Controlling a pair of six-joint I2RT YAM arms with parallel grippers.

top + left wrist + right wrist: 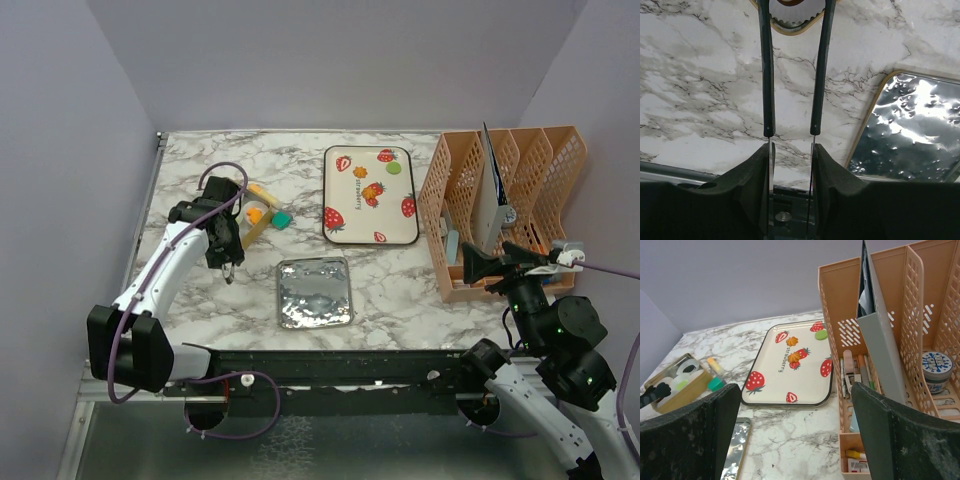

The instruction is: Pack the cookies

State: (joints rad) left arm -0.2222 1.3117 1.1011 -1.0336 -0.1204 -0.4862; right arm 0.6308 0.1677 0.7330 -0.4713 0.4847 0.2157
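The left gripper rises and moves toward the strawberry tray's near edge next, and should open wider on the way, since that tray still holds cookies to pack and lies to its right in the top view.
Two orange cookies (372, 190) and a green cookie (394, 168) lie on the white strawberry tray (350, 232). They also show in the right wrist view as orange (794, 356) and green (821, 334). My left gripper (226, 258) is shut on thin dark tongs (769, 75). The tong tips reach a white paper cup (790, 21) with a brown cookie (790, 2) in it, inside the wooden box (250, 215). An orange cookie (254, 213) sits in that box. My right gripper (795, 435) is open and empty, raised by the organiser.
A silver foil tray (314, 292) lies near the front middle and shows right of the tongs (910, 130). A yellow stick (265, 192) and a green block (282, 220) lie by the box. An orange file organiser (500, 200) with a grey binder stands at the right.
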